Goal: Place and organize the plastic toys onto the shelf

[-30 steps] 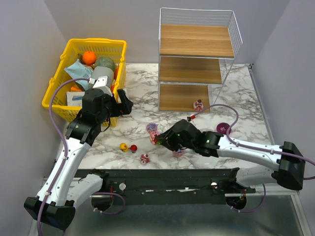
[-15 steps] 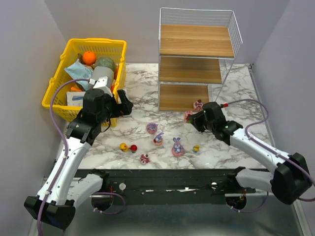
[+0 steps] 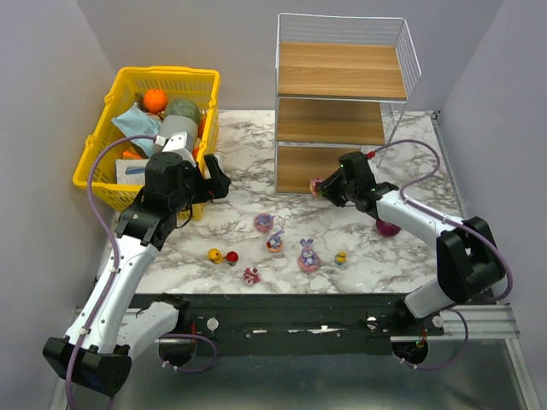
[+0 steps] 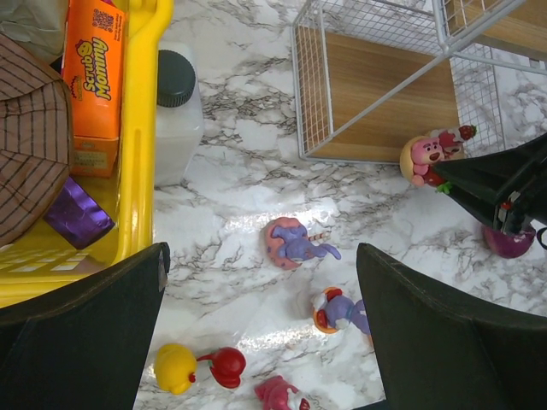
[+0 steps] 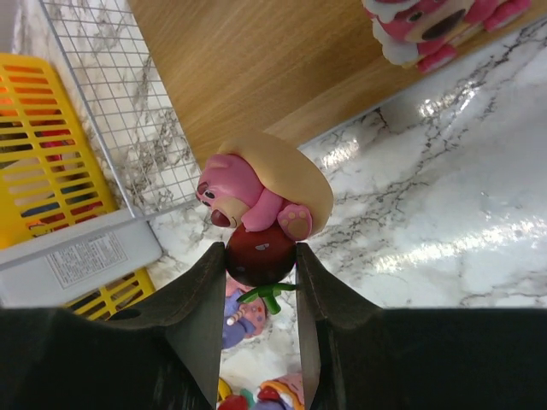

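Note:
The bear in my right gripper will go down beside the second pink toy (image 5: 427, 26) for release, since bare wood at the front of the lowest board (image 5: 335, 101) lies below.
My right gripper (image 5: 259, 253) is shut on a plastic toy (image 5: 256, 192), a pink bear on a tan base with a dark red strawberry. In the top view the right gripper (image 3: 325, 185) holds this toy (image 3: 316, 183) at the front edge of the lowest board of the shelf (image 3: 342, 81). A second pink toy (image 5: 427, 26) lies on that board. Several more toys lie on the marble, among them a purple one on a pink base (image 4: 295, 242), a yellow and red pair (image 4: 195, 367) and a bunny-eared one (image 3: 307, 256). My left gripper (image 4: 261, 256) hangs open above them, empty, near the basket (image 3: 209, 179).
A yellow basket (image 3: 162, 73) full of other items stands at the back left, with a white black-capped bottle (image 4: 175, 111) beside it. A purple ball (image 3: 387, 227) rests under my right arm. The shelf's wire side (image 5: 111, 128) is left of the held toy.
My right arm has swung from the middle of the table back to the shelf's bottom tier, carrying the pink bear toy. The left arm has stayed still.

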### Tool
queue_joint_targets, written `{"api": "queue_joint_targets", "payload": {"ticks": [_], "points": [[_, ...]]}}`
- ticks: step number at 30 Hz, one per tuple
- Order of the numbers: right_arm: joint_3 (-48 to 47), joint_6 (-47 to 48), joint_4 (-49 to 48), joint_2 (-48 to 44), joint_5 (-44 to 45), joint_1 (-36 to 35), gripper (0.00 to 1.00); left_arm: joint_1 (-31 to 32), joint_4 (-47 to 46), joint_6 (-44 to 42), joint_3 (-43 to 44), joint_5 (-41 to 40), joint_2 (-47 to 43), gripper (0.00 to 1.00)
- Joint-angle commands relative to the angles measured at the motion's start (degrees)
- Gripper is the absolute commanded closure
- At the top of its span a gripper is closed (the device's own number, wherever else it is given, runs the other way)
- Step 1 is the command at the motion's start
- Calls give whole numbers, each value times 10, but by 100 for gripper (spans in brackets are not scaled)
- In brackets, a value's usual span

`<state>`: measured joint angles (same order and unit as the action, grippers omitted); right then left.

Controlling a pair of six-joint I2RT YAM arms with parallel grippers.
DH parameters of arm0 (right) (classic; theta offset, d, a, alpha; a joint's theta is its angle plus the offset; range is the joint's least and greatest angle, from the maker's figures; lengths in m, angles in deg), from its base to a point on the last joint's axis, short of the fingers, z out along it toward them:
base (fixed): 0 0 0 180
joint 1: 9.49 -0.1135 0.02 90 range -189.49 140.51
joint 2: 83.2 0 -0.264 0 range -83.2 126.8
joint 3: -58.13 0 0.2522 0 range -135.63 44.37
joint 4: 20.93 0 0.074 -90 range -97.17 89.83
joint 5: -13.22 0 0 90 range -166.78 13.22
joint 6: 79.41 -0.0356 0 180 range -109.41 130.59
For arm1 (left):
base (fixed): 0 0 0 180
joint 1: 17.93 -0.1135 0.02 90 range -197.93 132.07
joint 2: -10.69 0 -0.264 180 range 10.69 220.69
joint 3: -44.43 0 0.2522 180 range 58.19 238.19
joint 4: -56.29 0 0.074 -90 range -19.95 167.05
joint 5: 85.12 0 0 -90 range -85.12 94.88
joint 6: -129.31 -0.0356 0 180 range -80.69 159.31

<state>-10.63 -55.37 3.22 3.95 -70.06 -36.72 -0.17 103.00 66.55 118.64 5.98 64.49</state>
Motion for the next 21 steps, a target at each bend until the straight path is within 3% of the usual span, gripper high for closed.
{"api": "queue_joint_targets", "payload": {"ticks": [1, 21], "points": [[-6, -22, -24, 23, -12, 12, 89, 1, 11, -10, 21, -23, 6, 1], [22, -112, -128, 99, -86, 60, 89, 0, 12, -18, 38, -22, 38, 1]]}}
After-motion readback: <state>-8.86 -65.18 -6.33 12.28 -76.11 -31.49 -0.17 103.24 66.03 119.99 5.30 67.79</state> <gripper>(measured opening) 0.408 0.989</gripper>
